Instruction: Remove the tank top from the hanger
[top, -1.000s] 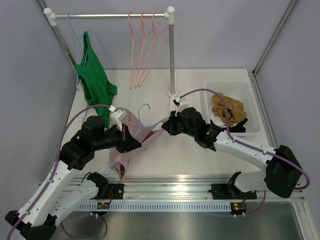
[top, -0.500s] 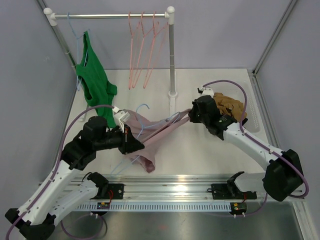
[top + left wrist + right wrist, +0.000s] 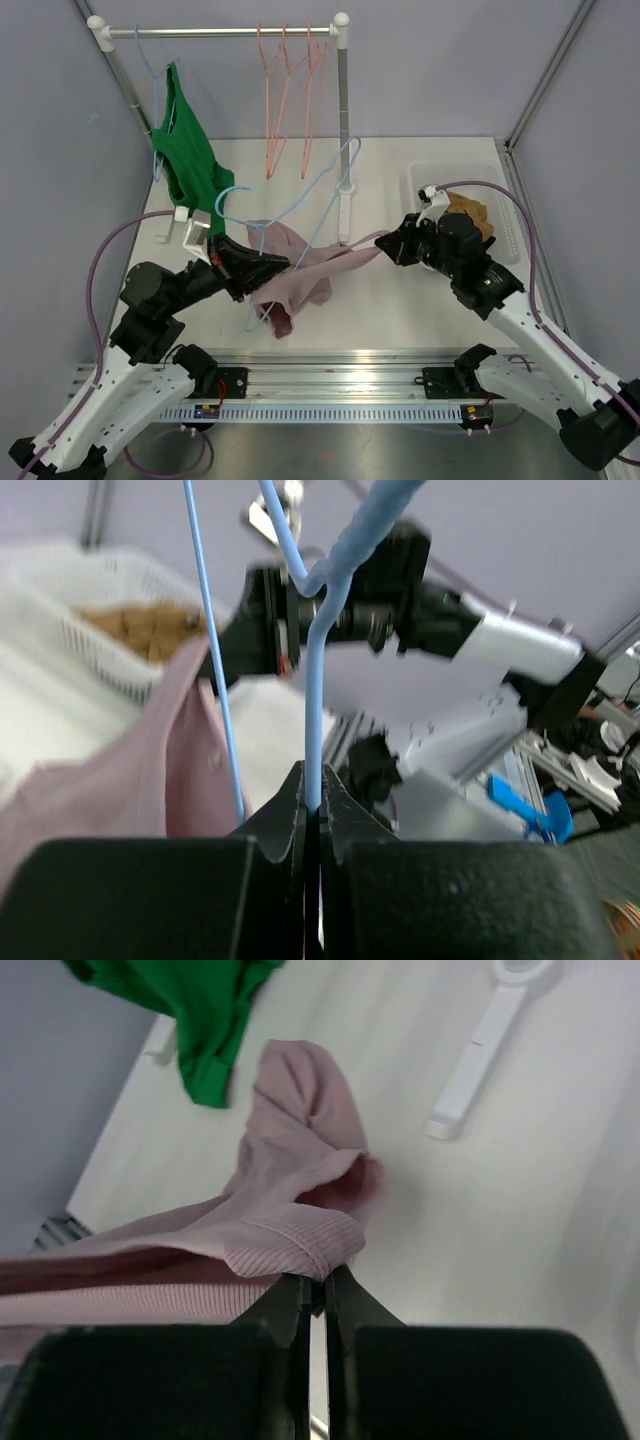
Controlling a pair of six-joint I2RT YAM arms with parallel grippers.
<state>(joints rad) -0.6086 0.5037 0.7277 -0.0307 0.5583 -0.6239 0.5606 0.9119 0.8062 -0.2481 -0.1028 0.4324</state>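
My right gripper holds the tank top's ribbed hem and will pull back and toward the right in the top view, then release it above bare tabletop, since the tank top still surrounds the hanger.
The pink tank top (image 3: 295, 268) hangs stretched between my two arms above the table. A light blue wire hanger (image 3: 300, 200) rises out of it, tilted up to the right. My left gripper (image 3: 262, 266) is shut on the hanger's wire (image 3: 318, 695), with pink cloth (image 3: 150, 770) to its right. My right gripper (image 3: 392, 247) is shut on a folded edge of the tank top (image 3: 300, 1240) and holds it taut to the right.
A green tank top (image 3: 187, 160) hangs on a blue hanger at the rail's left end. Several pink hangers (image 3: 290, 95) hang on the rail. The rack's right post (image 3: 344, 110) stands mid-table. A white bin (image 3: 505, 215) with brown cloth is at the right.
My left arm rose and lifted the hanger higher, still tilted up to the right out of the cloth. My right gripper pulled the tank top further right and nearer.
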